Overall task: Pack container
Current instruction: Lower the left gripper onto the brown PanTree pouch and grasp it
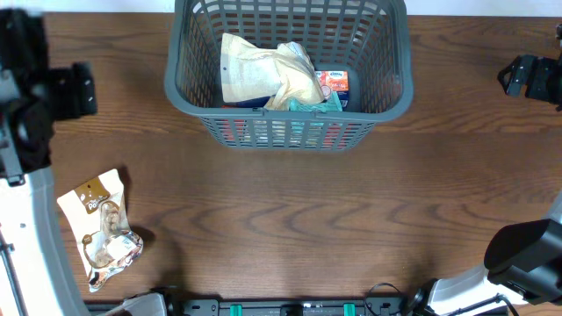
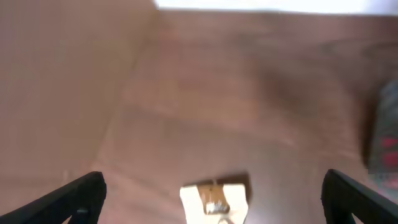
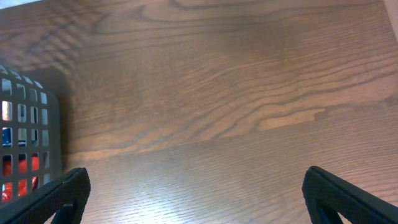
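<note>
The left gripper lowers and moves back onto the middle of the white and brown snack bag [image 1: 101, 228] next, the one item still outside the basket [image 1: 290, 110].
The dark grey slotted basket [image 1: 290, 110] stands at the back middle of the table. It holds a cream pouch [image 1: 259, 75], a teal packet and an orange-red box [image 1: 334, 83]. A corner of the basket shows in the right wrist view [image 3: 28, 146]. A white and brown snack bag [image 1: 101, 228] lies at the front left; it also shows in the left wrist view [image 2: 214, 199]. My left gripper [image 2: 214, 199] is open and empty, high above that bag. My right gripper [image 3: 199, 196] is open and empty over bare table right of the basket.
The left arm's body [image 1: 35, 96] is over the table's left side and the right arm's [image 1: 531, 79] is at the far right edge. Bare wood lies between the basket and the front edge.
</note>
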Robot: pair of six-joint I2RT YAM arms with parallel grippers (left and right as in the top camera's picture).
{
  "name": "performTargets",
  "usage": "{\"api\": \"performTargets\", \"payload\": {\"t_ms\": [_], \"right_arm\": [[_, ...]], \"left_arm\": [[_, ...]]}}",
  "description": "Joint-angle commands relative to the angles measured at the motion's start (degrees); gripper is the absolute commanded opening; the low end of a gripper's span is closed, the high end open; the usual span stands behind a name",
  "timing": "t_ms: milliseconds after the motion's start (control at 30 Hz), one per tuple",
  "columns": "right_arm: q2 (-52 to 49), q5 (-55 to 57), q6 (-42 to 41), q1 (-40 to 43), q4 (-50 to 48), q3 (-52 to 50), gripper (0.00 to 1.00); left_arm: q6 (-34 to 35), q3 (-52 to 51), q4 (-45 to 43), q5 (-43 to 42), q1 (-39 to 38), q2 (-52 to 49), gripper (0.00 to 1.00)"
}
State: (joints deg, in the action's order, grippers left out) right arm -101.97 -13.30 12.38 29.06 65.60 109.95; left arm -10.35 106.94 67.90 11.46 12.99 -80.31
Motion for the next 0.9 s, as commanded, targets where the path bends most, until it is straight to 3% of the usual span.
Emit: {"api": "performTargets", "payload": {"t_ms": [0, 267, 400, 567, 867], "right_arm": [[-0.07, -0.48, 0.55, -0.28, 0.35, -0.20, 0.99], [-0.07, -0.48, 0.55, -0.28, 0.37, -0.20, 0.99], [-0.07, -0.48, 0.74, -0.28, 0.37, -0.20, 0.99], [-0.07, -0.48, 0.98, -0.28, 0.42, -0.20, 0.99], [-0.07, -0.50, 0.96, -0.28, 0.44, -0.22, 0.99]], "left_arm": [[3.87, -9.31, -1.36, -3.26, 4.17, 2.99, 0.99], [11.67, -34.73, -8.09, -3.61, 12.39, 6.32, 0.99], [12.22, -44.35, -12.02, -5.31, 14.56, 5.18, 0.99], [16.52, -55.25, -22.16, -6.10, 15.93, 3.91, 0.99], [12.61, -68.02, -34.21, -6.75, 15.91, 2.19, 0.99]]}}
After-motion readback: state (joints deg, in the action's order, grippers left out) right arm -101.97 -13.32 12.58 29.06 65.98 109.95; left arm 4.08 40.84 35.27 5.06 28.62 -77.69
